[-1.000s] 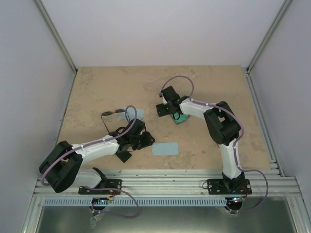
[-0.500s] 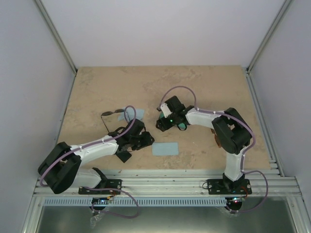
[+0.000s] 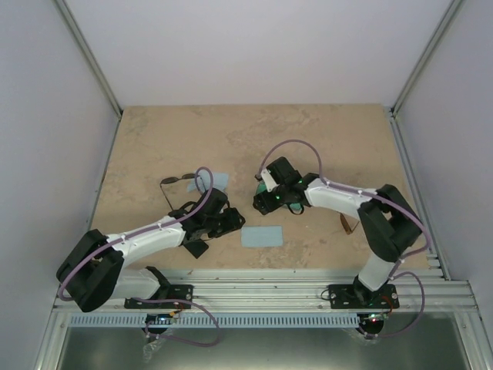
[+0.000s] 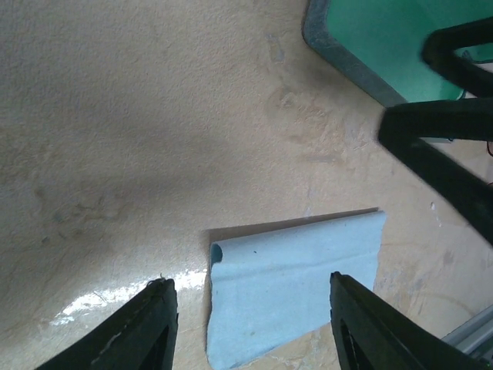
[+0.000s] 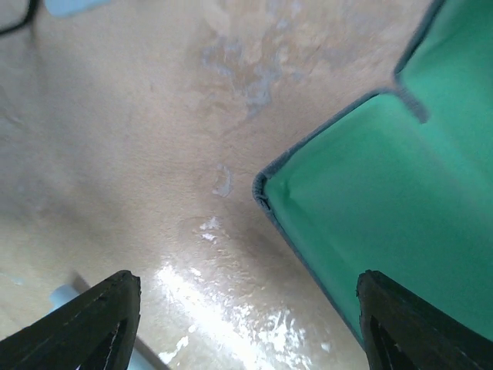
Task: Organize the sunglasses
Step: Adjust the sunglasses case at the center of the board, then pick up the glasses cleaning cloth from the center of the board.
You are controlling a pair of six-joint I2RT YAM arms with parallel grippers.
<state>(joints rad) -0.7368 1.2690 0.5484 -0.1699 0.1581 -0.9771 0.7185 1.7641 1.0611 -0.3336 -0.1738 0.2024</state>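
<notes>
The right gripper moves back and down next onto the cloth's loose short edge [image 3: 282,240], opposite my left gripper, since that edge lies below and toward my base.
One black-framed pair of sunglasses [image 3: 179,181] lies at the left of the table, its thin arm also showing in the right wrist view [image 5: 15,23]. My left gripper [image 3: 229,220] is open, low over a folded light-blue cloth [image 4: 293,281], with the cloth between its fingers [image 4: 146,327] and nothing held. My right gripper [image 3: 269,199] is open beside an opened grey case with a green lining [image 5: 385,193], one finger [image 5: 420,324] over the lining. A thin brown strip [image 3: 346,224] peeks out by the right arm; too little shows to name it.
A second light-blue cloth [image 3: 219,179] lies next to the black pair. The green-lined case [image 4: 370,38] and the right gripper's black fingers [image 4: 447,139] sit close ahead of my left gripper. A dark object [image 3: 197,248] lies by the left forearm. Metal rails edge the table.
The right arm swung nearer and higher, bringing its gripper from behind the green case to its near-left corner. The left gripper's fingers spread wider over the cloth.
</notes>
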